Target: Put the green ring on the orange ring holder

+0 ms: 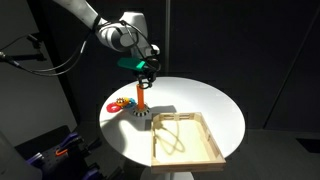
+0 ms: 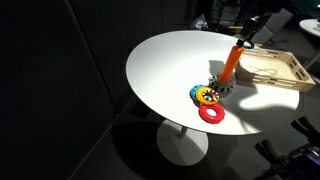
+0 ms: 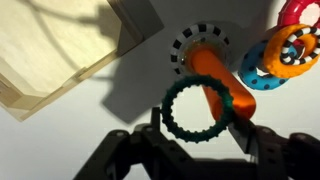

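Observation:
Next, my gripper needs to shift to the right in the wrist view to bring the ring's open centre over the peg, whose top [image 1: 140,87] [image 3: 238,101] sits under the ring's edge.
My gripper [image 3: 200,132] is shut on the green ring [image 3: 180,125], a dark-green knobbly ring with an open centre. In the wrist view the ring hangs above the table, its right edge overlapping the top of the orange ring holder [image 3: 212,75], an upright orange peg on a dark toothed base. In an exterior view the gripper [image 1: 146,72] holds the ring just above the peg [image 1: 141,100]. In the other exterior view the peg [image 2: 230,64] stands near the tray with the gripper above it at the frame's top; the ring shows at the gripper's fingertips there.
A wooden tray [image 1: 215,148] lies next to the peg on the round white table [image 1: 215,105]; it also shows in the wrist view [image 3: 40,85]. A red ring [image 2: 211,114] and a yellow and blue ring [image 2: 205,96] lie beside the peg's base.

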You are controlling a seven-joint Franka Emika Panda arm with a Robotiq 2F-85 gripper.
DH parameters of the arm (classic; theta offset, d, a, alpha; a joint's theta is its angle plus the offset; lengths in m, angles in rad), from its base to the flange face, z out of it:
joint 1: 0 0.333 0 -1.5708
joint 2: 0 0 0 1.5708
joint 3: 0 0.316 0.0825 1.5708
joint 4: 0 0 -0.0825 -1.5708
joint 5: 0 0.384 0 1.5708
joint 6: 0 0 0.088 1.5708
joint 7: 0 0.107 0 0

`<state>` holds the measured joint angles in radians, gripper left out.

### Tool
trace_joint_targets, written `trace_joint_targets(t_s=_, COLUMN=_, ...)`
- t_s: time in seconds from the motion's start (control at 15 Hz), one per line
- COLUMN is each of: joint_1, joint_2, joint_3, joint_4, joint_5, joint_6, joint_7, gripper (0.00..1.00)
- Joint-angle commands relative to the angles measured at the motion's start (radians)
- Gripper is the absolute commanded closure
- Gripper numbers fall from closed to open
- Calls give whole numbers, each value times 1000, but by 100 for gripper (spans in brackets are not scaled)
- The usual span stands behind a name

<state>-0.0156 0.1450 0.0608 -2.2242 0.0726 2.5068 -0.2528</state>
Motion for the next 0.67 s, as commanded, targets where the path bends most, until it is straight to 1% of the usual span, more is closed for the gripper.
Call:
trace_joint_targets(t_s=0.0, joint_1=-1, joint_2=-11, joint_3=11, joint_4=18, joint_5=63, joint_6=-36, joint_7=-39, gripper=56)
trace_joint_targets(t_s=0.33, joint_1=3, joint_2=0, joint_3=26, joint_4=28, joint_5=119, joint_6=-45, joint_7=-55, gripper=56)
trace_joint_targets(t_s=0.47, joint_1=6, joint_2=4, joint_3=29, joint_4=31, joint_5=124, joint_6=-48, joint_7=-50, gripper=56)
trace_joint_targets(t_s=0.6, joint_1=12, joint_2=13, joint_3=25, joint_4=40, joint_5=102, joint_6=-58, joint_7=-30, gripper=56)
